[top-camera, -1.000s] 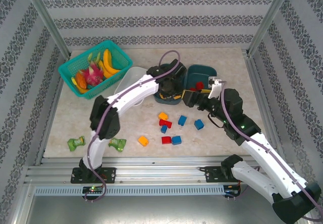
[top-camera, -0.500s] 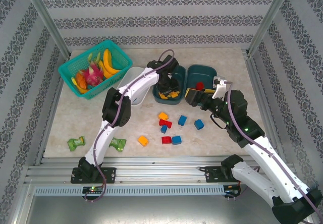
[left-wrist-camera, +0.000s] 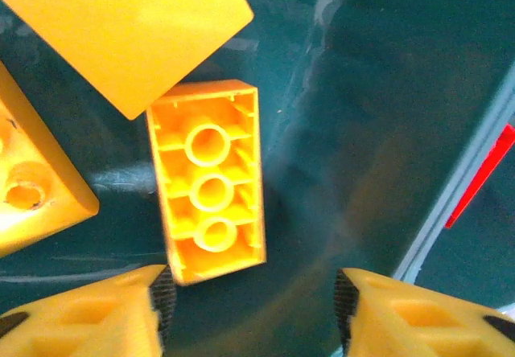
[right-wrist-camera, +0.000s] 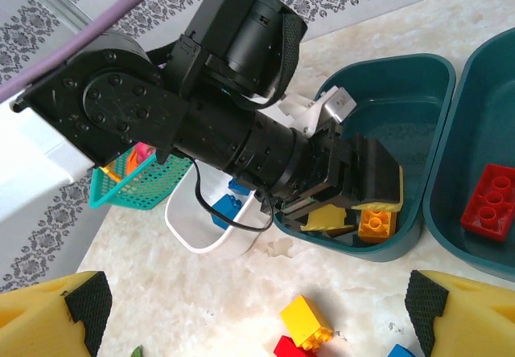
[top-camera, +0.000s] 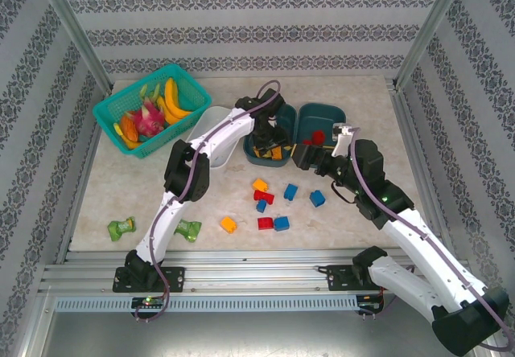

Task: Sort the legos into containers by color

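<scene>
The robot's right gripper should next move back across the table and down onto the lone yellow lego (top-camera: 228,224) near the green packet, since that lego is clear of other loose legos.
My left gripper (top-camera: 268,140) reaches down into the left dark teal tub (top-camera: 278,162) and is open (left-wrist-camera: 249,313). An orange-yellow lego (left-wrist-camera: 211,182) lies upside down on the tub floor just ahead of the left finger, among other orange-yellow bricks. My right gripper (top-camera: 302,157) hovers open (right-wrist-camera: 249,325) over the table beside both teal tubs, holding nothing. The right teal tub (top-camera: 328,114) holds a red lego (right-wrist-camera: 492,200). The white tub (top-camera: 208,124) holds blue legos (right-wrist-camera: 228,208). Several loose legos lie on the table: yellow (top-camera: 260,185), red (top-camera: 265,223), blue (top-camera: 317,198), orange (top-camera: 228,224).
A bright teal lattice basket (top-camera: 151,109) with toy fruit stands at the back left. Two green packets (top-camera: 121,228) (top-camera: 187,230) lie near the front left edge. Metal frame posts and patterned walls enclose the table.
The left arm has come down, its gripper moving from above the left teal tub into it. The right gripper has shifted slightly left and towards the near edge.
</scene>
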`<action>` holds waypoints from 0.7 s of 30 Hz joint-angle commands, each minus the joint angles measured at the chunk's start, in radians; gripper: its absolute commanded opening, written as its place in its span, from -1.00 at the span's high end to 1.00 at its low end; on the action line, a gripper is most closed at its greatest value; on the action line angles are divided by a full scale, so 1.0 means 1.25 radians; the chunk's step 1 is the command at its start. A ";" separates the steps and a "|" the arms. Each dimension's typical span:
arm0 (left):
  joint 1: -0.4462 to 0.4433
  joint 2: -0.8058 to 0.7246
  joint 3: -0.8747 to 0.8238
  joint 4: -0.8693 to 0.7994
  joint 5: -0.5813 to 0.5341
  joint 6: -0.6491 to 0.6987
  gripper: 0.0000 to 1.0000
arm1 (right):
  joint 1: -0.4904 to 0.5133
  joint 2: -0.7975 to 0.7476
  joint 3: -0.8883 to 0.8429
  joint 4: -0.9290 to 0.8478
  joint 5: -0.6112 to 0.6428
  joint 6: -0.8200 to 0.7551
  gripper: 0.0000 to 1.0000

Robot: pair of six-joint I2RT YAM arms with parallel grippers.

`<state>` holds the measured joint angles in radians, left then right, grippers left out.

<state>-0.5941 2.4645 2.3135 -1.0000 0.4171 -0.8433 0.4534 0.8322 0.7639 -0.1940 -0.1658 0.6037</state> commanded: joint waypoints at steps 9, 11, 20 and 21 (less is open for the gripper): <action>0.008 -0.406 -0.273 0.013 -0.191 0.001 -0.35 | 0.090 0.033 0.057 -0.111 0.027 -0.123 -0.85; 0.007 -0.536 -0.424 0.050 -0.221 -0.011 -0.40 | 0.135 0.049 0.062 -0.123 0.048 -0.148 -0.83; 0.005 -1.171 -1.000 0.053 -0.294 -0.036 -0.55 | 0.442 0.247 0.115 -0.155 0.145 -0.228 -0.74; 0.005 -1.242 -1.041 0.041 -0.294 -0.034 -0.56 | 0.471 0.291 0.128 -0.160 0.146 -0.225 -0.73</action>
<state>-0.5934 1.0531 1.1236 -0.9142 0.0994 -0.8703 0.9730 1.1110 0.8799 -0.3607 -0.0372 0.3653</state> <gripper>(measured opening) 0.777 0.868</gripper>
